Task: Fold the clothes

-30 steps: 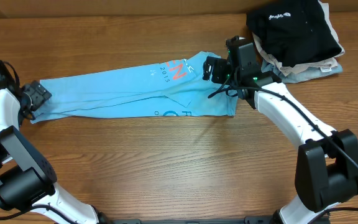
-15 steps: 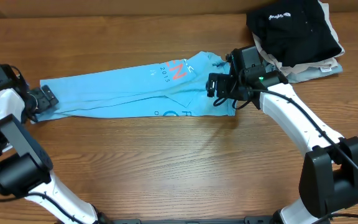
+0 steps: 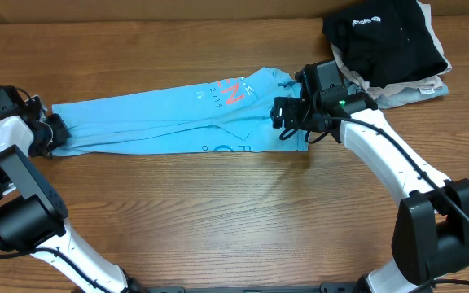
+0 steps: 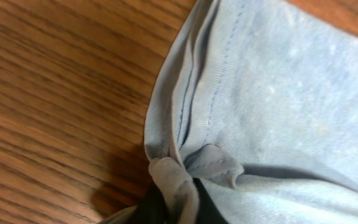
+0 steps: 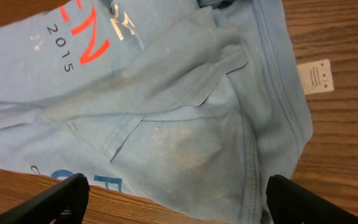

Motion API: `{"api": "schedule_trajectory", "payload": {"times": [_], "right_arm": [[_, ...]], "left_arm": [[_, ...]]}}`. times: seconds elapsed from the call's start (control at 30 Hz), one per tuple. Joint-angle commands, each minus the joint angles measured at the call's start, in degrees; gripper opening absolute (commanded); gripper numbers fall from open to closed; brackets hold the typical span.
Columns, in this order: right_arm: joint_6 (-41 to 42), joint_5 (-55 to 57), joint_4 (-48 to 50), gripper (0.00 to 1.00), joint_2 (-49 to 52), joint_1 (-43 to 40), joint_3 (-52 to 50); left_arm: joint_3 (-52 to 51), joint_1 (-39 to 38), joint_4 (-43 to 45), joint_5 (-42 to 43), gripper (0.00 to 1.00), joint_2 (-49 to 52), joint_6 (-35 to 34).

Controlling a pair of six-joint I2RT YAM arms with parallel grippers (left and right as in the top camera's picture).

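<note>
I will lift my left gripper, bring the hem onto the fabric (image 3: 212, 112) beside the red print and let it go, because the shirt still lies in a long band.
The clothes, a light sky-blue T-shirt (image 3: 161, 122), lie in a long band across the table, print showing near the right end. My left gripper (image 3: 51, 130) is at the shirt's left end, shut on a bunched fold of its hem (image 4: 173, 183). In the left wrist view the shirt (image 4: 278, 93) fills the right side. My right gripper (image 3: 287, 122) hovers over the shirt's right end, open. In the right wrist view both fingertips (image 5: 61, 199) straddle the blue fabric (image 5: 166, 112), with nothing gripped. A white label (image 5: 316, 76) sticks out at the shirt's edge.
A black garment (image 3: 385, 37) with a small white logo lies on beige and grey-blue folded garments (image 3: 409, 88) at the back right, just behind my right arm. Bare wooden table (image 3: 218, 212) stretches in front of the shirt.
My left gripper has shut on the shirt's left hem. My right gripper shifted slightly right and toward the front over the shirt's right end, then held still.
</note>
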Motion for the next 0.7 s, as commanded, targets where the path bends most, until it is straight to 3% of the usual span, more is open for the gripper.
{"api": "schedule_trajectory", "payload": {"times": [0.0, 0.13, 0.23, 0.47, 0.67], "right_arm": [[-0.35, -0.46, 0.28, 0.85, -1.70, -0.13, 1.29], [-1.79, -0.48, 0.24, 0.72, -1.68, -0.13, 1.20], [-1.79, -0.50, -0.17, 0.68, -1.68, -0.13, 1.20], [-1.79, -2.49, -4.70, 0.68, -1.68, -0.13, 1.20], [-1.77, -2.67, -8.76, 0.72, -1.70, -0.13, 1.20]], "left_arm": [[0.37, -0.09, -0.72, 2.80, 0.04, 1.53, -1.84], [3.56, 0.35, -6.05, 2.78, 0.04, 0.33, -1.90], [9.07, 0.39, -13.66, 2.51, 0.04, -0.44, -1.88], [24.87, -0.39, -31.28, 1.16, 0.04, -1.11, 1.03], [31.61, -2.84, -36.81, -2.64, 0.04, -1.11, 2.43]]}}
